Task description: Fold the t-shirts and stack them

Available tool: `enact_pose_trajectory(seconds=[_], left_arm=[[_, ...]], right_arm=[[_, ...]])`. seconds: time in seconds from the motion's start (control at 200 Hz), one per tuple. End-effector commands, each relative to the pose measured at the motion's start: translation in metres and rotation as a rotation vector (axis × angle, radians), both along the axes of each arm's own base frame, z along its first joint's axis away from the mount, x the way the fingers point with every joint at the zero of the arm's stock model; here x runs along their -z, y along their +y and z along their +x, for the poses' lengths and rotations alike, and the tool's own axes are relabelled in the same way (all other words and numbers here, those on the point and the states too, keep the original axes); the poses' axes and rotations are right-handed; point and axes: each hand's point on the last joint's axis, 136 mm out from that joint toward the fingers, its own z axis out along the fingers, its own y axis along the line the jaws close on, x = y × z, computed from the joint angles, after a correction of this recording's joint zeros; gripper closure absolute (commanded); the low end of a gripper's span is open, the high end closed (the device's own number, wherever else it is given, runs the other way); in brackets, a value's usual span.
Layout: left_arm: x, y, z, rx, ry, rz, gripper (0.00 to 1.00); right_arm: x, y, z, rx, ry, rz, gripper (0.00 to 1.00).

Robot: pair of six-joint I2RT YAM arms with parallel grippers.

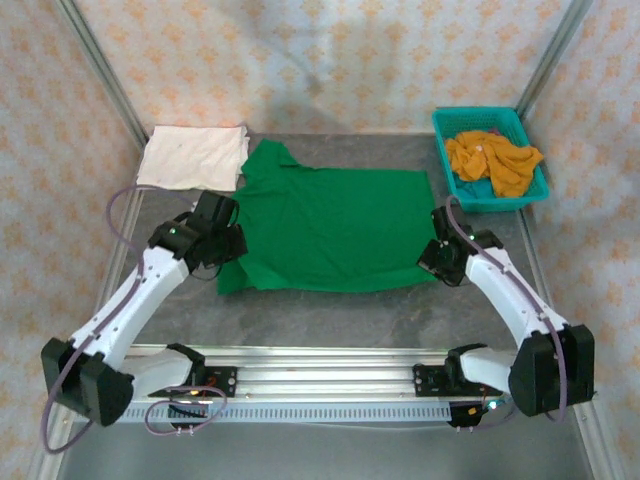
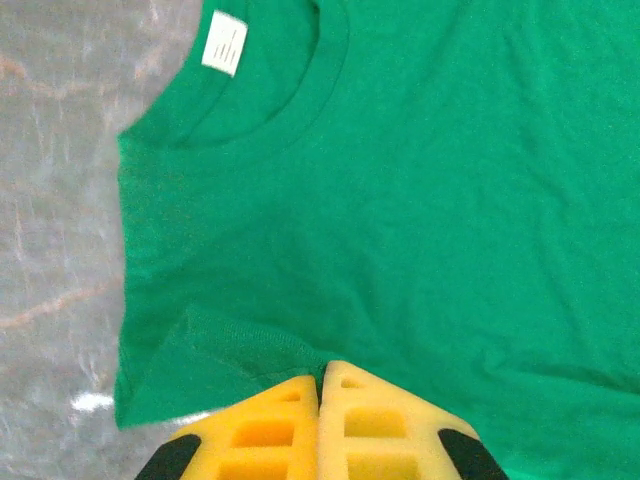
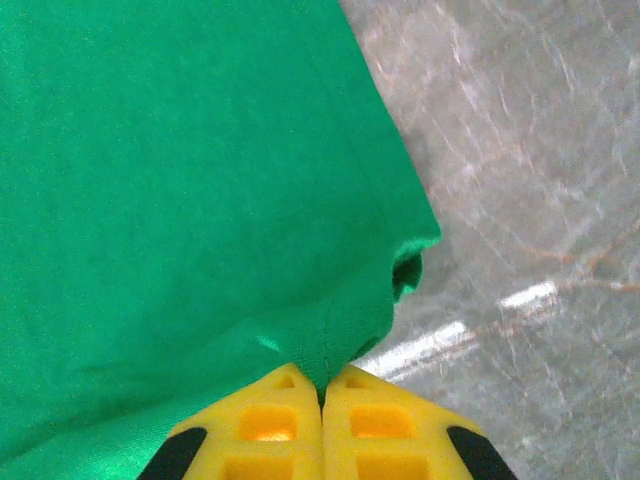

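The right gripper will next carry the pinched near corner outward onto the hem side of the green t-shirt and let go of it, since that cloth is spread flat outward of the gripper.
The bright green t-shirt (image 1: 330, 230) lies spread flat in the middle of the table, collar to the left. My left gripper (image 1: 232, 245) is shut on its near left edge; in the left wrist view the yellow fingers (image 2: 370, 430) pinch a fold of cloth below the collar and its white label (image 2: 224, 43). My right gripper (image 1: 432, 258) is shut on the near right hem corner, and green cloth (image 3: 180, 180) bunches up between its closed tips (image 3: 322, 385). A folded cream-white t-shirt (image 1: 193, 157) lies at the back left. Mustard-orange t-shirts (image 1: 492, 160) are heaped in the basket.
The teal plastic basket (image 1: 478, 111) stands at the back right corner. Bare grey tabletop (image 1: 350, 320) runs between the green shirt and the arm bases. Patterned walls and metal posts (image 1: 100, 70) close in the back and sides.
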Motion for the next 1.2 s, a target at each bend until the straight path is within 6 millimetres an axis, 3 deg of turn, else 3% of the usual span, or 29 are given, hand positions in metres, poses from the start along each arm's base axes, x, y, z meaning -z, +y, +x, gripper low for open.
enact_pose_trajectory(seconds=[0.0, 0.205, 0.54, 0.731, 0.801, 0.876, 0.931, 0.971, 1.081, 1.121, 1.191], left_arm=[[-0.019, 0.008, 0.026, 0.082, -0.045, 0.104, 1.00], [-0.020, 0.007, 0.057, 0.150, 0.006, 0.185, 1.00], [-0.007, 0.014, 0.084, 0.170, 0.049, 0.248, 1.00], [-0.005, 0.008, 0.117, 0.189, 0.044, 0.262, 1.00], [-0.005, 0.008, 0.138, 0.192, 0.044, 0.280, 1.00], [-0.008, 0.009, 0.162, 0.185, 0.047, 0.316, 1.00], [-0.018, 0.014, 0.177, 0.155, 0.030, 0.359, 0.73], [-0.013, 0.015, 0.186, 0.146, 0.051, 0.374, 0.62], [-0.026, -0.001, 0.185, 0.160, -0.010, 0.317, 0.51], [-0.039, -0.002, 0.176, 0.151, -0.058, 0.302, 0.51], [-0.034, 0.001, 0.155, 0.138, -0.083, 0.294, 0.49]], right_arm=[[-0.007, -0.008, 0.028, -0.026, -0.048, -0.069, 1.00], [-0.002, -0.008, 0.053, -0.056, -0.019, -0.090, 1.00], [0.005, -0.012, 0.080, -0.053, -0.018, -0.105, 0.98], [0.002, -0.015, 0.109, -0.025, -0.065, -0.094, 0.96], [0.001, -0.013, 0.124, -0.020, -0.072, -0.074, 0.90], [-0.002, -0.014, 0.144, -0.011, -0.079, -0.066, 0.75], [-0.009, -0.014, 0.157, -0.014, -0.086, -0.061, 0.74], [-0.018, -0.012, 0.164, -0.019, -0.102, -0.054, 0.74], [-0.041, -0.012, 0.166, -0.018, -0.154, -0.049, 0.71], [-0.045, -0.011, 0.160, -0.022, -0.164, -0.045, 0.71], [-0.047, -0.007, 0.145, -0.044, -0.184, -0.025, 0.70]])
